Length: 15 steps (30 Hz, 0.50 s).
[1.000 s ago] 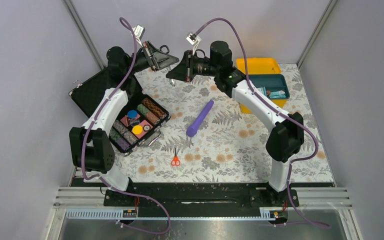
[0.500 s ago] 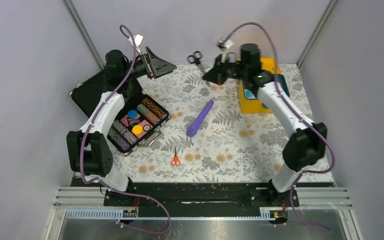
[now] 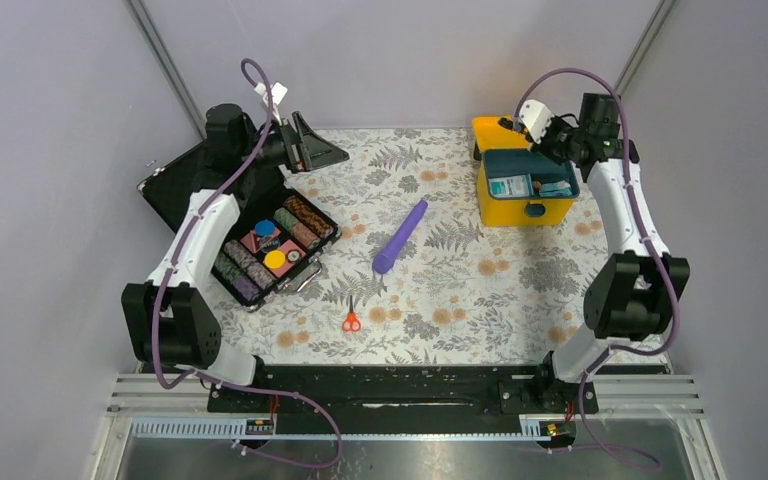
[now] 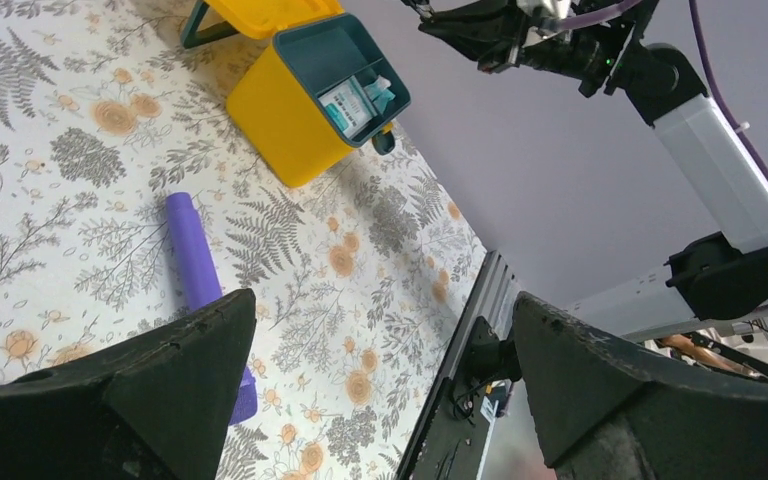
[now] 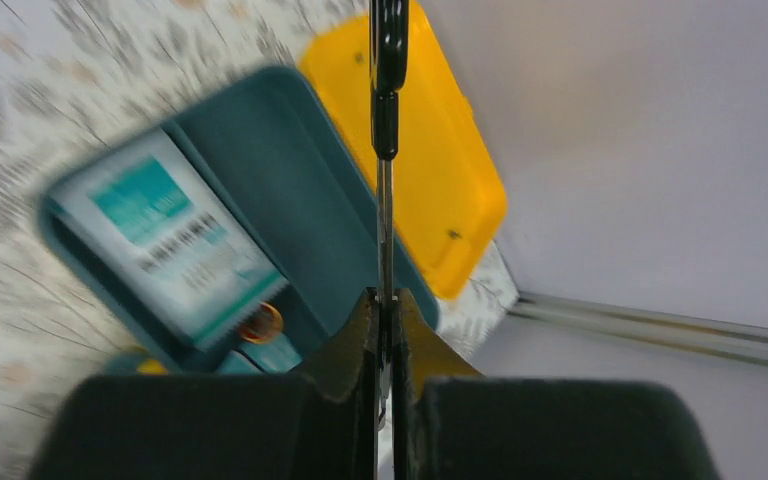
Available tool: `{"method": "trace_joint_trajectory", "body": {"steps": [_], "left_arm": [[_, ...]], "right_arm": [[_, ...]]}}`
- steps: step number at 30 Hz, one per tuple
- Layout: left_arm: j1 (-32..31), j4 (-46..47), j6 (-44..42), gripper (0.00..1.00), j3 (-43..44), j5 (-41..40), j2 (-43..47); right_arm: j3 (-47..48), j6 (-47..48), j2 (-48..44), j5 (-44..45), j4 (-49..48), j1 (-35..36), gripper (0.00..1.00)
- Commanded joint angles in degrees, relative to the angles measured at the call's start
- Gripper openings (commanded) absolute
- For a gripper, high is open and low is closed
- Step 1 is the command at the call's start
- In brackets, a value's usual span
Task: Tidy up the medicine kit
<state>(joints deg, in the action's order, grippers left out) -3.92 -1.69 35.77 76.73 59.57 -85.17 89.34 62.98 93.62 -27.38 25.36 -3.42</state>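
Note:
My right gripper will next lower the black-handled scissors toward the teal tray's long section beside the kit's yellow lid [image 3: 506, 130] and let go of them there, because that section is empty.
The medicine kit [image 3: 526, 206] is a yellow case with a teal inner tray, standing at the back right with its yellow lid [image 3: 506, 130] hinged open. A white-and-teal box [image 5: 165, 235] lies in the tray [image 5: 305, 180]. My right gripper [image 3: 558, 140] hovers over the kit, shut on black-handled scissors [image 5: 385, 200] whose handle points away from the fingers. My left gripper [image 3: 322, 150] hangs open and empty at the back left, above the black case. In the left wrist view the kit [image 4: 285, 120] shows far beyond the left gripper [image 4: 382, 300].
A black hard case [image 3: 305, 276] with colourful rolls lies open at the left. A purple cylinder [image 3: 400, 236] lies mid-table, and small orange-handled scissors [image 3: 351, 320] lie nearer the front. Grey walls close in both sides and the back.
My left gripper let go of the black-handled scissors and stands open. The right arm, shut on them, swung from the back middle to above the kit.

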Motion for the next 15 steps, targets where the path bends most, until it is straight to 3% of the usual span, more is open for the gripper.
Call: {"method": "trace_joint_trajectory", "body": {"steps": [1, 8, 15], "left_arm": [[0.6, -3.5, -3.6, 0.99, 0.7, -2.0, 2.0], [0.6, -8.0, -7.6, 0.99, 0.4, -4.2, 3.3], [0.7, -10.2, -9.5, 0.99, -1.0, -5.5, 4.8]], "right_arm": [[4.9, 22.3, 4.9, 4.1, 4.0, -1.7, 0.0], [9.6, 33.3, 12.3, 6.5, 10.1, -2.5, 0.0], [12.1, 36.2, 16.8, 9.1, 10.9, -2.5, 0.0]]}}
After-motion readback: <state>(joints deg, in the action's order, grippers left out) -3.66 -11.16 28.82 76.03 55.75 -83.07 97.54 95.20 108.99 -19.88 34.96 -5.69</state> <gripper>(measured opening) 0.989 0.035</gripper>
